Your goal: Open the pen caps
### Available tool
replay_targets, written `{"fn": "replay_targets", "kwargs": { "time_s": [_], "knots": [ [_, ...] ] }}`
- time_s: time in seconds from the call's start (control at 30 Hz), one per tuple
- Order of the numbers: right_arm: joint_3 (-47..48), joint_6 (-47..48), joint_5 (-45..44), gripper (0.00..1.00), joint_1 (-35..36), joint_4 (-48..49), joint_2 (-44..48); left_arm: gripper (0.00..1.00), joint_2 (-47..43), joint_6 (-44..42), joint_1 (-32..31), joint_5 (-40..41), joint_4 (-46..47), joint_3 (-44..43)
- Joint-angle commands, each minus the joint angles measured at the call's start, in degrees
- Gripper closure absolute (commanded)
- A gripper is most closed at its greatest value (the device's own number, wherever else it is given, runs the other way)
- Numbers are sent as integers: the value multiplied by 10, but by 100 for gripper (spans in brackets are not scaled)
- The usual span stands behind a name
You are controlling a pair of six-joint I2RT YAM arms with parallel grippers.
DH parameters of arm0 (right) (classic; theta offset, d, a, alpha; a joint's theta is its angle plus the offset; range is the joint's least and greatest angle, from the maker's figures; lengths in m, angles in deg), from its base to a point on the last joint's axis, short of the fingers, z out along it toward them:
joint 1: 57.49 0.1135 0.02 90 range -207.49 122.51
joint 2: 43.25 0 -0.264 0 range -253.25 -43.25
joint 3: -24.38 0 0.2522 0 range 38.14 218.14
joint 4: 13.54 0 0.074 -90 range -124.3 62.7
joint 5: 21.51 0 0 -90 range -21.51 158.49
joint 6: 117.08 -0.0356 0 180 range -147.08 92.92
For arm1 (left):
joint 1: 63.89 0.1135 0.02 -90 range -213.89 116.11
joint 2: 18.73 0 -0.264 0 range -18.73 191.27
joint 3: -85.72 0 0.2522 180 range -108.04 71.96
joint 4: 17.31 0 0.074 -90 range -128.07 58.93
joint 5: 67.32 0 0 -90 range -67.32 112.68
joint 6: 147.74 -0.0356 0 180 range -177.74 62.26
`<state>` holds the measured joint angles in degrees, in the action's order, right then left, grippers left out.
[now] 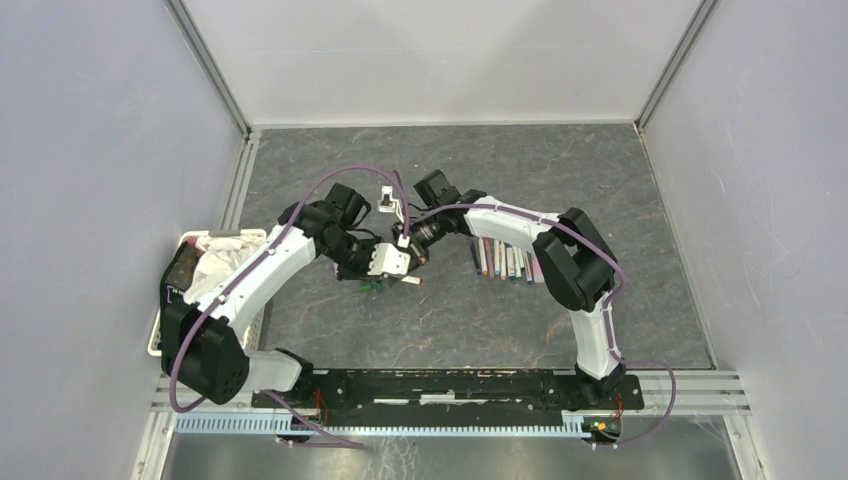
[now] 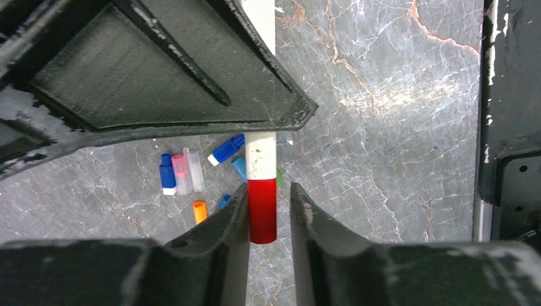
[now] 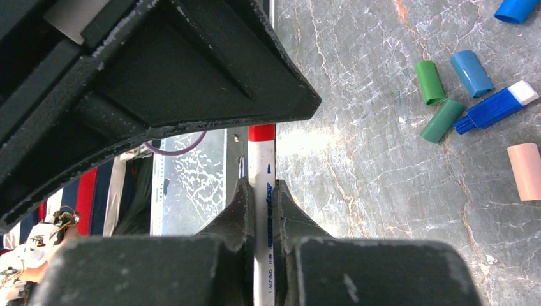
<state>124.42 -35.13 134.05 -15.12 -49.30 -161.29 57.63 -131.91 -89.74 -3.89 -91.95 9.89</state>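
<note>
The right gripper next carries the pen's white body right in the top view to the row of pens below it, then lowers and releases it.
My right gripper is shut on the white barrel of a pen with blue print. That pen's red cap sits between the jaws of my left gripper. The left gripper is open: one finger touches the cap and a gap shows at the other finger. Both grippers meet above the middle of the table. Several more pens lie in a row to the right. Loose pen caps lie on the table: blue, orange, green and pink.
A white basket with crumpled cloth stands at the left edge of the grey marble table. White walls enclose the table on three sides. A metal rail carries both arm bases at the near edge.
</note>
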Motion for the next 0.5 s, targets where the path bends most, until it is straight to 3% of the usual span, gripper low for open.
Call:
{"fn": "replay_targets", "kwargs": {
  "time_s": [0.0, 0.17, 0.47],
  "knots": [
    [17, 2, -3, 100, -7, 13, 8, 72, -15, -19, -5, -16, -13, -7],
    [19, -9, 3, 100, -7, 25, 4, 93, -14, -25, -17, -19, -15, -3],
    [-70, 19, 5, 100, -10, 31, 49, 98, 3, -90, -2, 46, -65, -27]
  ]
}}
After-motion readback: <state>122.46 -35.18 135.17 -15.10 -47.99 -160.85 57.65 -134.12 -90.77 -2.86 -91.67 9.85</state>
